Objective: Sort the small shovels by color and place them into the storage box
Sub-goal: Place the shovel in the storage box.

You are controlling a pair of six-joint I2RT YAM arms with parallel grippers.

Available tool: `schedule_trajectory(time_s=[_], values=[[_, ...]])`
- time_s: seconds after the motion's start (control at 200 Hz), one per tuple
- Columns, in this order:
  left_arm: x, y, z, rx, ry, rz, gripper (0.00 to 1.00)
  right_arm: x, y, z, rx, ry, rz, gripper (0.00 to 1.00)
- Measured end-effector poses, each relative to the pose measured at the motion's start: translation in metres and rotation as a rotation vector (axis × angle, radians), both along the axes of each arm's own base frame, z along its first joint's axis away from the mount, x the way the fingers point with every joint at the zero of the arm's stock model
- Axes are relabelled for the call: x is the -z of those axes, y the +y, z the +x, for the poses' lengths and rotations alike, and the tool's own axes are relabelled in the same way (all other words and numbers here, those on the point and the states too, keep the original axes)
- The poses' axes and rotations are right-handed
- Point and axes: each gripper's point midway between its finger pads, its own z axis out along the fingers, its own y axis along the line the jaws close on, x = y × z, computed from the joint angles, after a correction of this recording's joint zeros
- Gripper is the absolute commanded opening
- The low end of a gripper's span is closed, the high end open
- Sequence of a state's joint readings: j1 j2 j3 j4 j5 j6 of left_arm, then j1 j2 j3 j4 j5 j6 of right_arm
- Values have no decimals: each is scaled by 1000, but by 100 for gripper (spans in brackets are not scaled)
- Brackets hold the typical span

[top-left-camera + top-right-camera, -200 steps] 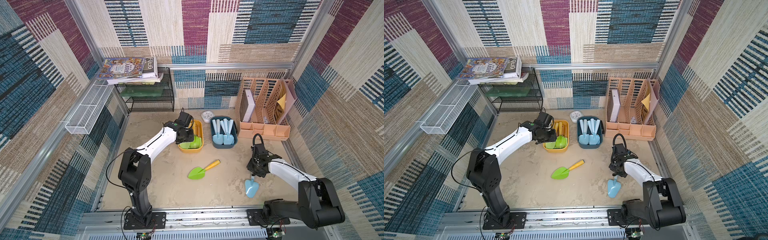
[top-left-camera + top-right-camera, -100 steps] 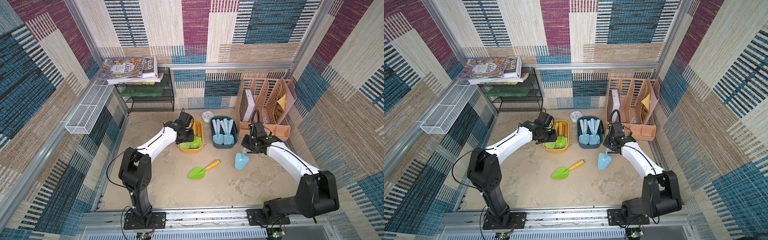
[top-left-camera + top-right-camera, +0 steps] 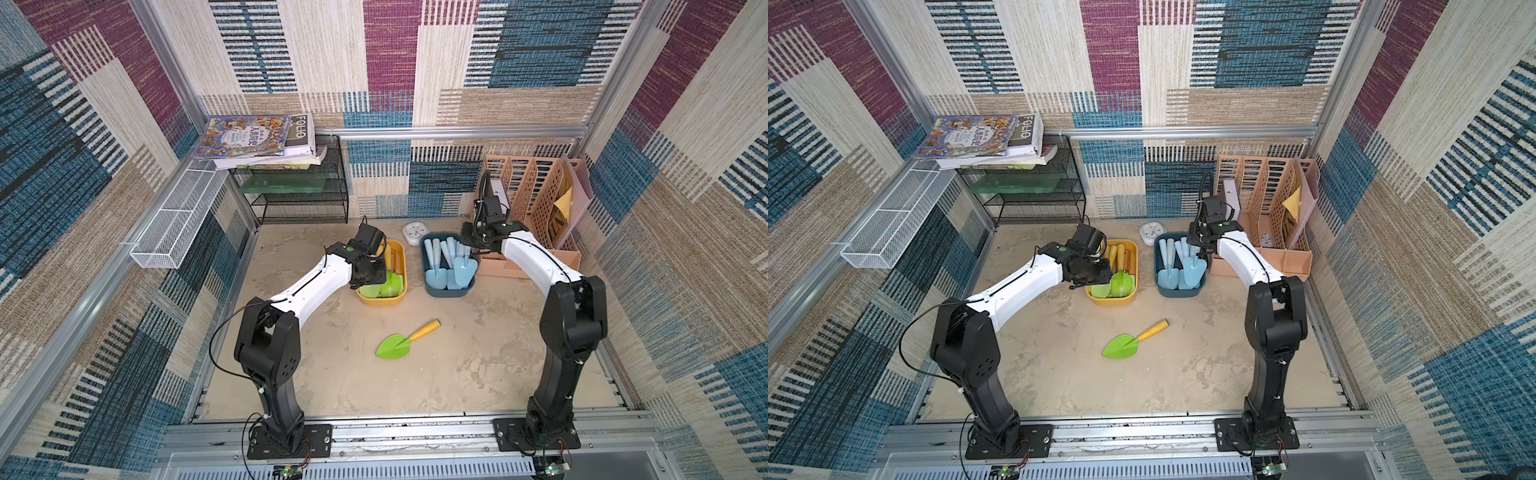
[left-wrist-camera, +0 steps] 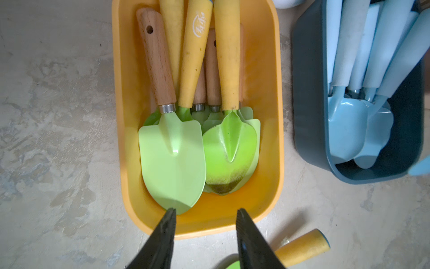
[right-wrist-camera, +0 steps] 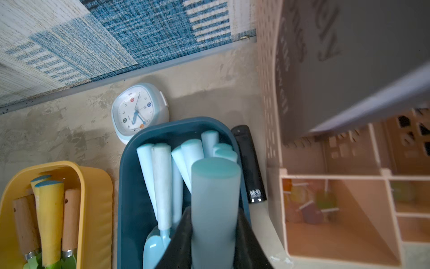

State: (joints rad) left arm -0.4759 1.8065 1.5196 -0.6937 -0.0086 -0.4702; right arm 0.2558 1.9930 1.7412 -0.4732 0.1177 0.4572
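Note:
I will next lower my right gripper toward the pile inside the dark blue box (image 3: pixel 449 293) and release the light blue shovel's handle, as the box already holds only blue shovels.
My right gripper (image 5: pixel 214 213) is shut on the handle of a light blue shovel (image 5: pixel 215 186). It holds that shovel over the dark blue box (image 3: pixel 449 293), the blade (image 3: pixel 464 270) still above several blue shovels (image 5: pixel 162 177). My left gripper (image 4: pixel 206 212) stands open and empty over the near end of the yellow box (image 4: pixel 272 93). That box holds several green shovels (image 4: pixel 172 153) with wooden or yellow handles. In both top views one green shovel (image 3: pixel 395 345) with a yellow handle lies on the floor in front of the boxes.
A small clock (image 3: pixel 413 232) sits behind the boxes and a black stick-shaped object (image 5: pixel 249 163) lies beside the blue box. A peach file organizer (image 3: pixel 536 195) stands close to the right arm. At the back left are a black wire shelf (image 3: pixel 295 195) with books and a white wire basket (image 3: pixel 174 220).
My right arm has carried the blue shovel from the floor at the front right back to the dark blue box. The left arm has stayed where it was.

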Motion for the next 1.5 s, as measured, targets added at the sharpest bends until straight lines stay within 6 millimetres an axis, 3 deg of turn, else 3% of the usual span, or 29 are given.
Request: schedule_trajectory(time_s=[0.105, 0.21, 0.406, 0.636, 0.726, 0.836, 0.931, 1.042, 1.122, 1.222, 1.327, 1.497], values=[[1, 5, -2, -9, 3, 19, 45, 9, 14, 19, -32, 8, -9, 15], [1, 8, -5, -13, 6, 30, 45, 20, 29, 24, -69, 31, -11, 16], [4, 13, -7, -24, 12, 54, 45, 46, 49, 17, -120, 105, -4, 16], [6, 15, -9, -25, 21, 62, 45, 69, 52, 7, -132, 168, -12, 19], [6, 15, -10, -24, 23, 62, 45, 72, 56, 5, -141, 179, -11, 27], [6, 14, -10, -18, 23, 61, 51, 72, 61, 4, -152, 178, -12, 46], [7, 9, -14, 9, 29, 60, 58, 63, 64, 2, -161, 163, -14, 52], [7, -4, -23, 78, 36, 64, 59, 32, 58, -2, -141, 106, -35, 53], [8, -22, -36, 164, 43, 64, 59, 3, 46, -10, -108, 42, -52, 53], [11, -45, -52, 279, 51, 64, 58, -19, 32, -25, -71, -14, -65, 53], [26, -71, -69, 409, 94, 50, 57, -18, 21, -44, -36, -23, -67, 53], [51, -112, -99, 628, 157, 31, 57, 10, 2, -82, 21, 38, -68, 53]])
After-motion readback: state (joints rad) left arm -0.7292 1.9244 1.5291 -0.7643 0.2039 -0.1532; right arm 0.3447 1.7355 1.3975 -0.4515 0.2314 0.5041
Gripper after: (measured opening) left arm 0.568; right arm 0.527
